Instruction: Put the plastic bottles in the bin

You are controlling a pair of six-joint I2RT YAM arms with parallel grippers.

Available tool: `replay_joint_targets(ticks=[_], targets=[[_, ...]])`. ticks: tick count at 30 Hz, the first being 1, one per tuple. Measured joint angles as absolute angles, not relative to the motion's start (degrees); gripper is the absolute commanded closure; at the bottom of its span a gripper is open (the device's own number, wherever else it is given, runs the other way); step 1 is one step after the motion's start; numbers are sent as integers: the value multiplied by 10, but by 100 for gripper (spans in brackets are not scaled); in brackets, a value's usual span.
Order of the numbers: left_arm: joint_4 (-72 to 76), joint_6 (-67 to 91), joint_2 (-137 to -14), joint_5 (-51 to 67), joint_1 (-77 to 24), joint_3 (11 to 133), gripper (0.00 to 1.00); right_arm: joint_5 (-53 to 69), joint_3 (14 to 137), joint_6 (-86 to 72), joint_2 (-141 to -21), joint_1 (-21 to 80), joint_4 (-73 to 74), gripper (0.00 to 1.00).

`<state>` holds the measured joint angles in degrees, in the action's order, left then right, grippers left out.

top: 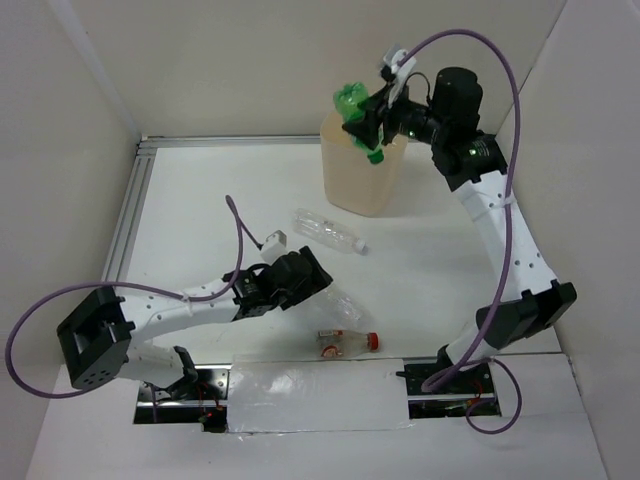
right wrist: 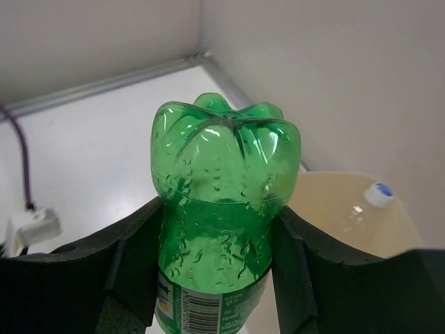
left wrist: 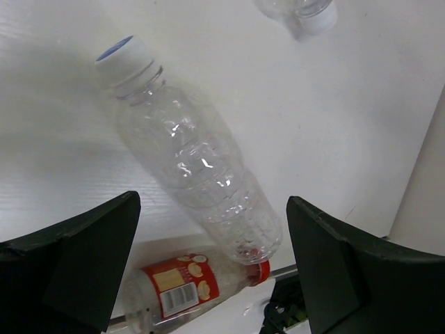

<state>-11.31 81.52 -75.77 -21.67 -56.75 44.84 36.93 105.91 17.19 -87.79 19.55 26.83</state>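
Note:
Next, my left gripper needs to lower and turn to bring its open fingers astride the clear bottle's body toward its cap, since the bottle lies slanted between them.
My right gripper is shut on the green bottle, holding it base-up over the mouth of the cream bin. From the right wrist, the fingers press both sides of the green bottle, and the bin below holds a clear bottle. My left gripper hangs open over a clear bottle lying on the table. That bottle's base rests against the red-capped, red-labelled bottle. Another clear bottle lies mid-table.
White walls close in the table at the back and both sides, with an aluminium rail along the left edge. A glossy white strip lies at the near edge between the arm bases. The right arm arches along the right side.

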Motion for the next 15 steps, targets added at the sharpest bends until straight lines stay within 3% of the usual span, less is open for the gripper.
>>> replay_joint_targets(ticks=[7,10,11,12,15], targets=[[-93,825,-842,-205,-552,506,1,321,1135,125,-1013,142,152,46],[-93,827,-871,-201,-552,521,1,307,1136,124,-1079,126,148,28],[-95,827,-880,-200,-552,525,1,302,1136,124,-1101,123,148,18],[-98,827,-891,-199,-552,531,1,295,1139,125,-1123,119,149,1],[-111,827,-917,-196,-552,549,1,286,1143,129,-1159,110,155,1]])
